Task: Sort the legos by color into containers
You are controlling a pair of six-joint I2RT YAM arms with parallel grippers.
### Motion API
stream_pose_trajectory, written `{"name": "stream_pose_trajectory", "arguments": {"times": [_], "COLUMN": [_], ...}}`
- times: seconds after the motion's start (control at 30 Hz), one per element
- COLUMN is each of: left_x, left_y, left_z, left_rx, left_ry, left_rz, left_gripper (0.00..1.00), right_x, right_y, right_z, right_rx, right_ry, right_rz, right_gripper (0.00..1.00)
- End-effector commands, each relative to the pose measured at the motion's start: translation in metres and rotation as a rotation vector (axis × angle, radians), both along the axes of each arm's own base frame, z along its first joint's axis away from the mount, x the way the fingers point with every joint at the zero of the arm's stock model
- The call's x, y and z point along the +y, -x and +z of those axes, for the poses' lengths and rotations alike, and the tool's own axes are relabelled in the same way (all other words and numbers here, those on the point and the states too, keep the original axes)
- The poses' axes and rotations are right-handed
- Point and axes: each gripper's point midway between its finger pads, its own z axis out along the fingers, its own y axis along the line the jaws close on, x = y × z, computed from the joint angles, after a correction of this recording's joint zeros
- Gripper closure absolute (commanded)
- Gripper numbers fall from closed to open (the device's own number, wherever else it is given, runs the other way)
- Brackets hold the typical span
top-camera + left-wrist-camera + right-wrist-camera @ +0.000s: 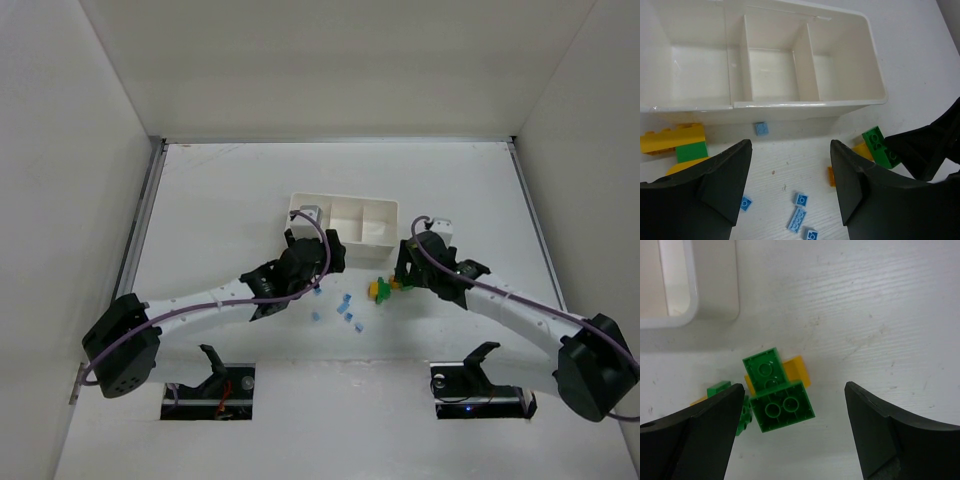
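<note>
The left gripper moves and tilts toward the right in the top view onto the cluster's yellow lego next, since green legos sit stacked on it.
The white tray (372, 236) has three compartments, all empty in the left wrist view (790, 104). My left gripper (305, 270) is open and empty (790, 146) above several tiny light blue legos (801, 200), which also show in the top view (345, 310). Another blue lego (761, 128) lies by the tray wall. My right gripper (408, 270) is open and empty (794, 387) over a cluster of green legos (782, 406) stacked on a yellow one (799, 370). The cluster (383, 288) lies in front of the tray's right end.
A yellow lego (672, 138) and a green lego (691, 151) lie at the left of the left wrist view, near the tray. The tray's corner (690, 305) shows at the right wrist view's upper left. White walls enclose the table.
</note>
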Motion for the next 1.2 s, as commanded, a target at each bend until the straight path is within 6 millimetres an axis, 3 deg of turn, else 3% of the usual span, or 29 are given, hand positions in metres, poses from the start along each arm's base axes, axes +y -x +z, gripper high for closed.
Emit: {"name": "stream_pose_trajectory", "arguments": {"times": [0.0, 0.2, 0.4, 0.67, 0.77, 0.93, 1.17], "left_x": [-0.002, -0.002, -0.001, -0.005, -0.009, -0.023, -0.05], "left_y": [-0.003, -0.002, -0.002, -0.002, -0.001, 0.003, 0.012], "left_z": [0.004, -0.001, -0.006, -0.005, 0.0, 0.023, 0.078], "left_rx": [-0.006, 0.02, 0.032, 0.032, 0.026, 0.011, 0.073], "left_ry": [0.047, 0.068, 0.079, 0.081, 0.089, 0.136, 0.384], "left_rz": [-0.006, -0.011, -0.008, -0.014, -0.025, -0.059, -0.143], "left_gripper": [0.38, 0.38, 0.38, 0.39, 0.4, 0.43, 0.47], "right_x": [0.021, 0.036, 0.035, 0.024, 0.023, 0.029, 0.078], "right_y": [0.003, -0.004, -0.01, -0.019, -0.02, -0.021, -0.026], "right_z": [-0.005, -0.009, -0.026, -0.015, -0.005, 0.027, 0.104], "right_rx": [0.018, 0.024, 0.077, 0.012, -0.023, -0.107, -0.263], "right_ry": [-0.074, -0.102, -0.034, 0.013, -0.007, -0.081, -0.373], "right_rz": [0.047, 0.097, 0.1, 0.041, 0.038, 0.063, 0.224], "right_gripper": [0.12, 0.16, 0.28, 0.64, 0.73, 0.75, 0.75]}}
